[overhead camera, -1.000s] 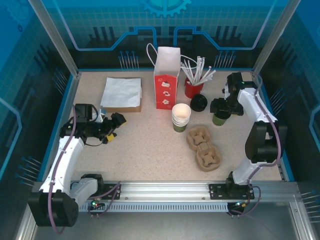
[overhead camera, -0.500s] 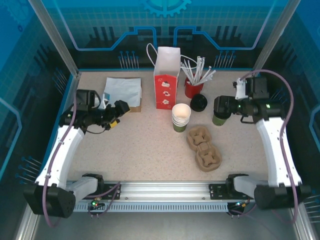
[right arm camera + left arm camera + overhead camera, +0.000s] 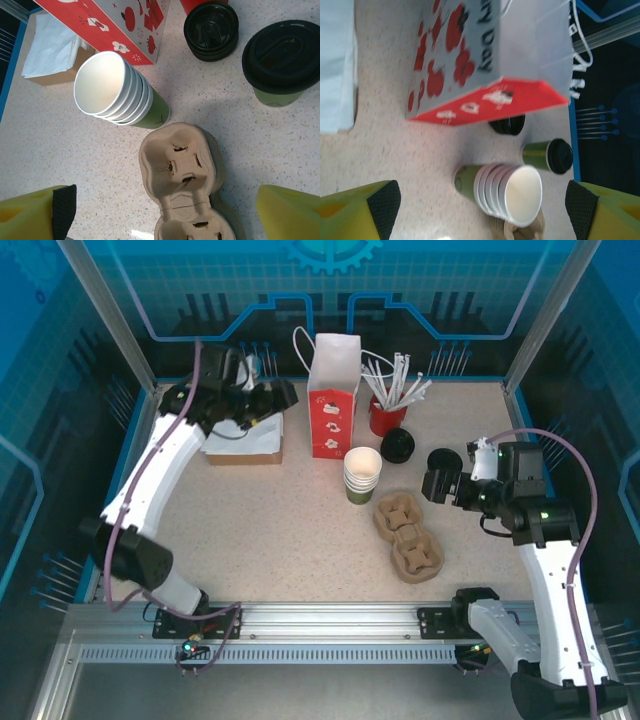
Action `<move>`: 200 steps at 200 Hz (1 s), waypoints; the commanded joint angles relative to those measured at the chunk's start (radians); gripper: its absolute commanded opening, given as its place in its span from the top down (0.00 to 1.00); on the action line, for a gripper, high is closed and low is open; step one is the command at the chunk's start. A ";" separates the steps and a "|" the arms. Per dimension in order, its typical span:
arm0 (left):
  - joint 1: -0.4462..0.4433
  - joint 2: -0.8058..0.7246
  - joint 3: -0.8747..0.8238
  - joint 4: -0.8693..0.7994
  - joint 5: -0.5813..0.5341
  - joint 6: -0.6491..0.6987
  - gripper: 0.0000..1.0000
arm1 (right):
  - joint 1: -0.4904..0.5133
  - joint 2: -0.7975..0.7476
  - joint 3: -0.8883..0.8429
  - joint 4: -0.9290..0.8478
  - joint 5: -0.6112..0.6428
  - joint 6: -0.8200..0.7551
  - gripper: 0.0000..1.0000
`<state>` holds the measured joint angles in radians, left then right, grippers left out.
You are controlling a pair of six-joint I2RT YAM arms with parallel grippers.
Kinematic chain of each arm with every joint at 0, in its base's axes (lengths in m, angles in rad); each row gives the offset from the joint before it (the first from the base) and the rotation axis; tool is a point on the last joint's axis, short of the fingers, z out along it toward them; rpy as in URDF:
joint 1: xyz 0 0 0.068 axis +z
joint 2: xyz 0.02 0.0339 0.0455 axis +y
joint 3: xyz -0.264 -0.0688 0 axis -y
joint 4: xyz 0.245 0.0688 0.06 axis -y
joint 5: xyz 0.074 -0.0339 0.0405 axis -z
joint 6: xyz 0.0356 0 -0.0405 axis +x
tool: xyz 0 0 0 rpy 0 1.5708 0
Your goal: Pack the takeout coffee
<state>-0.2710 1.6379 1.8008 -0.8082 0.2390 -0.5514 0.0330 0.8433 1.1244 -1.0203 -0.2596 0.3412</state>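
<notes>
The robot's left gripper is going to reach outward and across next, onto the bag's upper edge facing the napkin box (image 3: 500, 37), because that edge lies outward, clear of the gripper's open fingers.
The takeout coffee (image 3: 280, 60) is a green paper cup with a black lid. It stands upright on the table at the right (image 3: 443, 461) and also appears in the left wrist view (image 3: 547, 156). My right gripper (image 3: 441, 486) hovers just near of it, open and empty (image 3: 170, 215), looking down on the pulp carrier (image 3: 182, 165). My left gripper (image 3: 283, 393) is raised at the back left beside the red paper bag (image 3: 330, 410), open with nothing between its fingers (image 3: 482, 210). The bag (image 3: 485, 65) stands upright.
A nested stack of cups (image 3: 362, 475) stands in front of the bag, with the brown carrier (image 3: 408, 535) near of it. A stack of black lids (image 3: 397, 445) and a red holder of stirrers (image 3: 385, 415) sit behind. A napkin box (image 3: 243, 430) lies under the left arm.
My left arm swung from the near left up to the back, over the napkin box toward the bag. My right arm drew back from the lidded cup toward the near right.
</notes>
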 commanded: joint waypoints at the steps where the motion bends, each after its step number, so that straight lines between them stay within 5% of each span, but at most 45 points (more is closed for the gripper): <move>1: -0.017 0.124 0.162 -0.076 -0.107 0.047 0.12 | 0.011 -0.006 -0.022 0.009 -0.005 0.027 0.05; 84: -0.023 0.566 0.713 -0.193 -0.118 0.035 0.29 | 0.012 0.008 -0.110 0.049 0.002 0.036 0.04; 129: -0.024 0.624 0.735 -0.179 -0.086 0.015 0.46 | 0.013 0.016 -0.131 0.058 0.007 0.033 0.04; 200: -0.023 0.571 0.735 -0.201 -0.127 0.080 0.92 | 0.012 0.019 -0.138 0.059 0.018 0.030 0.04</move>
<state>-0.2893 2.2642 2.4996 -0.9703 0.1337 -0.5121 0.0330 0.8635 0.9936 -0.9703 -0.2508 0.3668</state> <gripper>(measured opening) 0.126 0.961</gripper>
